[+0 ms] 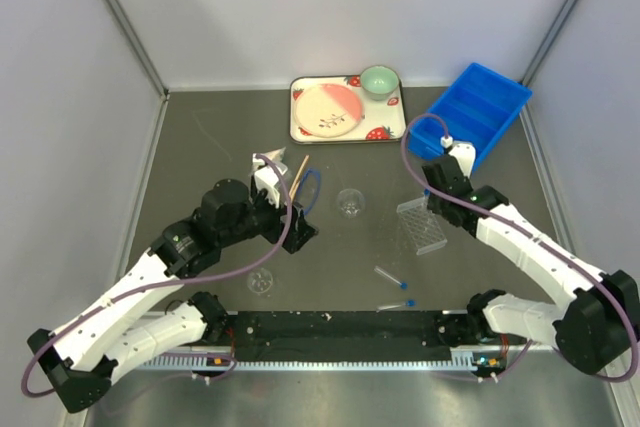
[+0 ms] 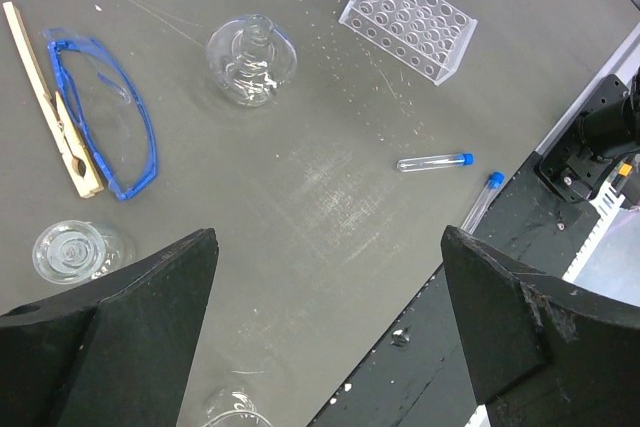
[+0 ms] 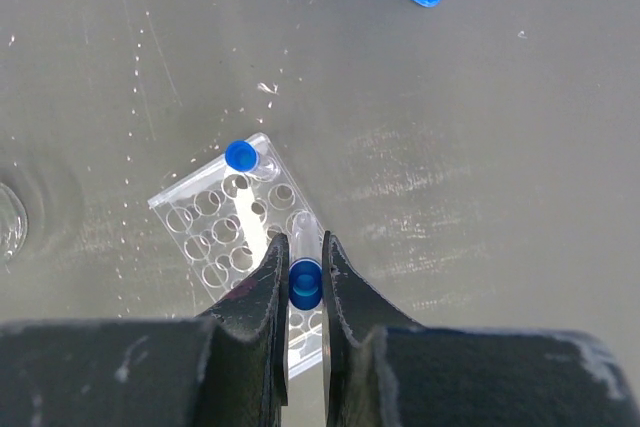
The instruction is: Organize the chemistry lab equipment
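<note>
I will next move the tube in my right gripper toward the capped corner tube, lower it into an empty rack hole [image 3: 283, 195] below, beside that one, and let it go.
My right gripper [image 3: 304, 259] is shut on a clear blue-capped tube [image 3: 305, 282] and holds it upright over the clear tube rack [image 3: 205, 237]. Another capped tube [image 3: 240, 155] stands in a corner hole of the rack. In the top view the right gripper [image 1: 435, 202] is over the rack [image 1: 420, 225]. My left gripper [image 2: 330, 287] is open and empty above the table. Two tubes [image 2: 433, 161] [image 2: 480, 202] lie near the front edge. A glass flask [image 2: 250, 59], a wooden peg stick [image 2: 45, 97], a blue ring-like frame [image 2: 110, 117] and glass dishes [image 2: 70, 252] [image 2: 230, 409] lie on the table.
A blue divided bin [image 1: 478, 112] stands at the back right. The strawberry-print tray [image 1: 348, 132] with a pink plate and a green bowl is at the back middle. The black front rail [image 1: 340, 332] runs along the near edge.
</note>
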